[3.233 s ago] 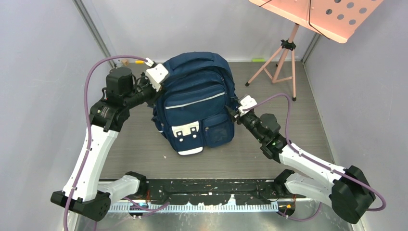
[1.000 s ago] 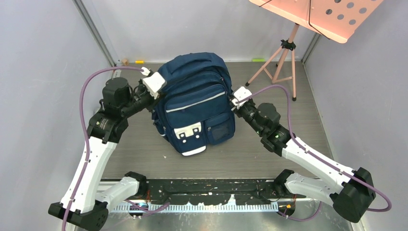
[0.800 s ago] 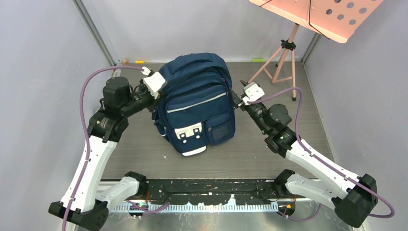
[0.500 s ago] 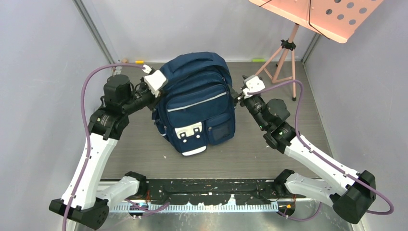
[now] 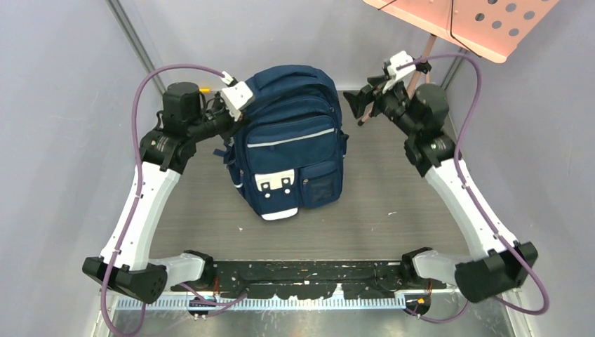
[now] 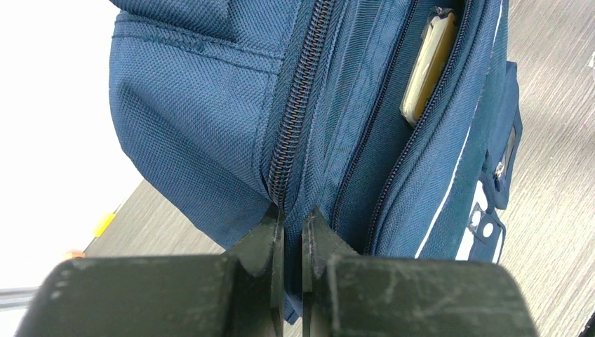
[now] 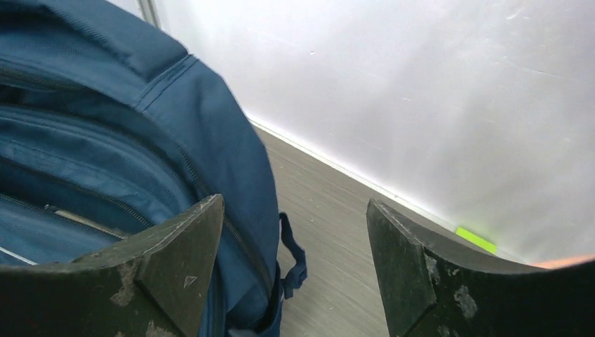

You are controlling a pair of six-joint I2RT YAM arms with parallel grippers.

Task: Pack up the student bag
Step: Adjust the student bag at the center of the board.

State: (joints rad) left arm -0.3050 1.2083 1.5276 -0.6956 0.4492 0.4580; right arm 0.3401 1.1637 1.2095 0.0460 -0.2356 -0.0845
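Note:
My right gripper is going to move across to its left in the top view next, onto the bag's unheld upper side (image 5: 335, 97) (image 7: 235, 165), and pinch the bag's fabric.
The navy student bag (image 5: 288, 140) stands upright in the middle of the table, front pockets toward the arms. At the bag's upper left corner my left gripper (image 5: 241, 98) is shut, pinching a fold of the bag's fabric (image 6: 189, 105) beside a zipper between its fingertips (image 6: 292, 217). A front compartment is unzipped, and a tan flat edge (image 6: 428, 63) shows inside it. My right gripper (image 5: 358, 104) hangs open in the air to the right of the bag's top, touching nothing. In the right wrist view its jaws (image 7: 295, 210) stand wide, with the bag (image 7: 105, 140) at the left.
A pink music stand has its tripod (image 5: 414, 77) behind my right gripper and its desk (image 5: 477, 21) overhead. Grey walls close in at the back and both sides. A green strip (image 7: 476, 239) lies on the floor by the back wall.
My right gripper has opened, left the bag's right side and risen up and back to the right. The left arm has shifted a little back, and the bag's top moved with it.

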